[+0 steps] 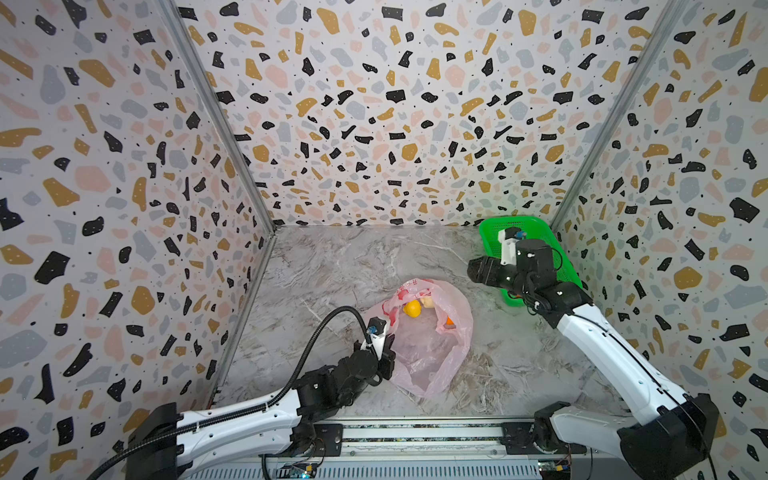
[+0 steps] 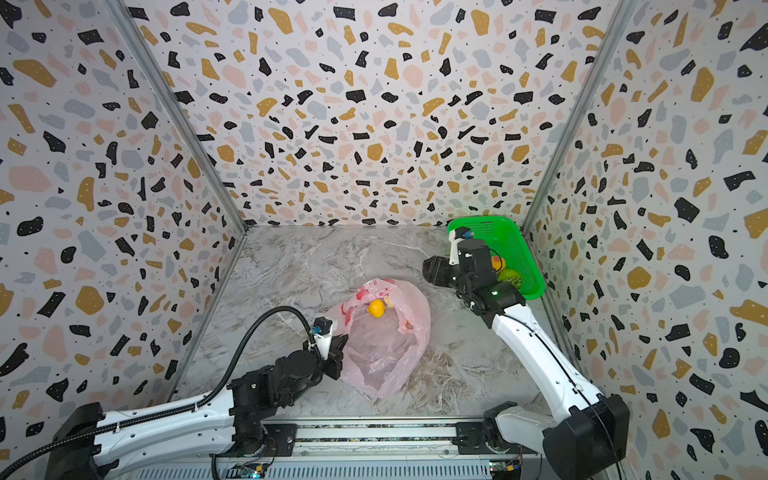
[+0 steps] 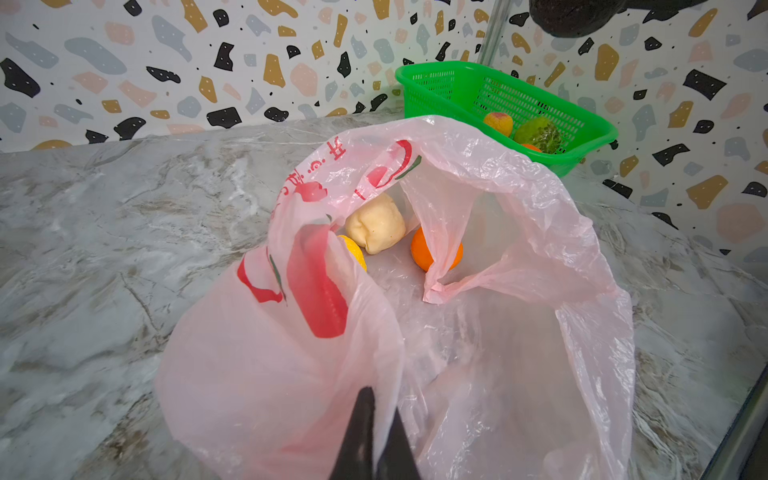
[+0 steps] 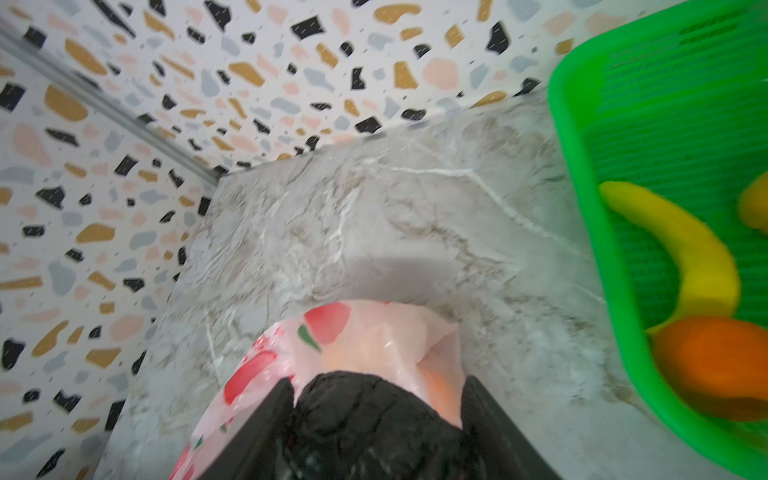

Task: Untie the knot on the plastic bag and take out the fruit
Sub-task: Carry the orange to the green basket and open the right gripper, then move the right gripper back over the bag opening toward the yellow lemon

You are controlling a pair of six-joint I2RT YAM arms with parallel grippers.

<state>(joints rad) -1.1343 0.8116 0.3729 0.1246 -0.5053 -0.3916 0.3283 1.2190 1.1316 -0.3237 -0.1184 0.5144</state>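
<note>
My right gripper holds the fruit. It should next carry the fruit outward past the banana, lower it at the green basket's bare far end point(image 1: 491, 240) point(image 4: 652, 148) and let it go.
The pink plastic bag point(image 1: 432, 353) point(image 2: 382, 357) lies open on the marble table, mouth upward. No knot shows in any view. My left gripper point(image 1: 388, 357) point(image 3: 380, 399) is shut on the bag's near-left rim film. Inside the bag point(image 3: 519, 249) lie a pale beige lump point(image 3: 376, 226), an orange point(image 3: 422, 251) and a yellow fruit point(image 1: 412, 308). My right gripper point(image 1: 473, 270) point(image 4: 378, 379) hangs above the table between the bag and the basket. Its fingers are closed on a dark bumpy oval fruit point(image 4: 374, 415).
A green basket point(image 1: 492, 237) point(image 3: 457, 70) stands at the back right corner, beside the right wrist. It holds a banana point(image 4: 698, 257), an orange point(image 4: 715, 357), a peach point(image 3: 498, 122) and a bumpy green ball point(image 3: 538, 133). Patterned walls enclose three sides.
</note>
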